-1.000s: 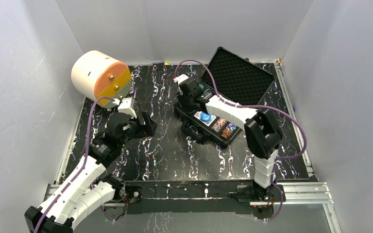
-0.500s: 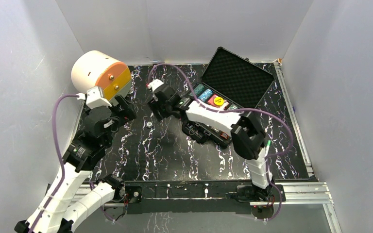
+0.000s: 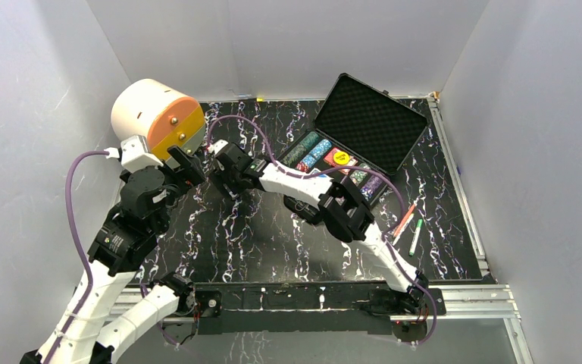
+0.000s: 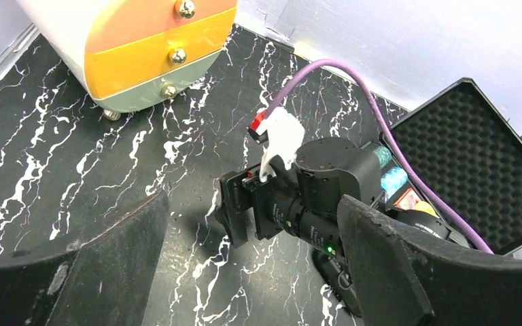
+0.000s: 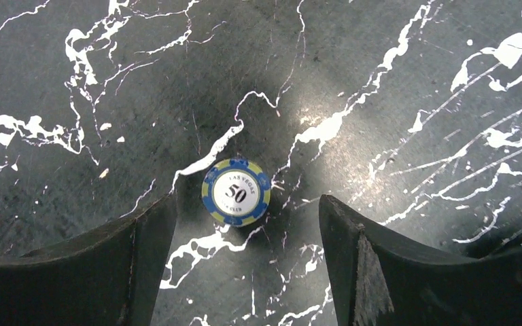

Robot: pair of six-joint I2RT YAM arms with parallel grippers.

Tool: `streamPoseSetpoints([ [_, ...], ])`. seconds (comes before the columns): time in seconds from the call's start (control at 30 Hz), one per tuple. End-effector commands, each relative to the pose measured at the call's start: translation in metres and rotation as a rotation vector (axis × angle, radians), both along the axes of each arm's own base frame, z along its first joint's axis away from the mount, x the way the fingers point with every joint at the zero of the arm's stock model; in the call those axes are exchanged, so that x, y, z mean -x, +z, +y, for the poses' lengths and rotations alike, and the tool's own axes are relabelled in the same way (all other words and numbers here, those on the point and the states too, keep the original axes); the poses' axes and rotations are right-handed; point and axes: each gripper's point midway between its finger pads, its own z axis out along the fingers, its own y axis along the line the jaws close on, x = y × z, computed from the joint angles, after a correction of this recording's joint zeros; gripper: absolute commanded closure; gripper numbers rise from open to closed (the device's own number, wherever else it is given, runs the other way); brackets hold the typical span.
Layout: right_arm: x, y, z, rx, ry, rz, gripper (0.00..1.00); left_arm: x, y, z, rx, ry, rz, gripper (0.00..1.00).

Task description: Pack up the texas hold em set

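The robot's right hand will go down to the marble next.
The set's black case stands open at the back right, its foam lid up. Rows of multicoloured chips fill its base. One blue-and-yellow chip marked 50 lies flat on the marble table. My right gripper hovers open over it, with the chip just ahead of the gap and touching neither finger. From above, the right gripper hides this chip. My left gripper is open and empty, just left of the right one and looking at it.
A white-and-orange round drawer unit stands at the back left, close behind my left gripper. A red pen and a green pen lie right of the case. White walls enclose the table.
My right arm swung left from the case to the loose chip and opened its jaws. My left arm pulled back and up towards the drawer unit.
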Motion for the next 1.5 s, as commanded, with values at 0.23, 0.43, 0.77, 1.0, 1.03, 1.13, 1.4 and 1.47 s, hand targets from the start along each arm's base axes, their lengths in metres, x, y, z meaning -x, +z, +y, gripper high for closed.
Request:
streamPoseSetpoints([
  [0.23,0.017,-0.022,0.011,0.058,0.093,0.051,0.20,-0.001,-0.005,-0.004,0.002,-0.014,0.013,0.05],
  [0.43,0.018,-0.038,0.008,0.097,0.101,0.055,0.36,-0.003,-0.006,-0.008,0.006,-0.032,0.014,0.05],
  [0.77,0.011,-0.004,-0.002,0.039,0.013,0.000,0.62,-0.001,-0.025,-0.015,0.015,-0.063,0.063,0.02],
  [1.0,0.025,0.077,-0.029,-0.161,-0.018,-0.062,0.64,0.012,-0.082,-0.027,0.107,-0.081,0.202,0.02],
  [1.03,0.027,0.095,-0.036,-0.200,-0.024,-0.069,0.63,0.014,-0.086,-0.028,0.127,-0.080,0.212,0.02],
  [1.13,0.034,0.117,-0.051,-0.270,-0.018,-0.065,0.64,0.017,-0.095,-0.038,0.189,-0.100,0.233,0.02],
  [1.4,0.072,0.186,-0.093,-0.435,0.183,-0.273,0.64,0.027,-0.078,-0.089,0.501,-0.181,0.390,0.12],
  [1.47,0.083,0.200,-0.099,-0.470,0.238,-0.315,0.64,0.022,-0.074,-0.104,0.526,-0.246,0.393,0.12],
])
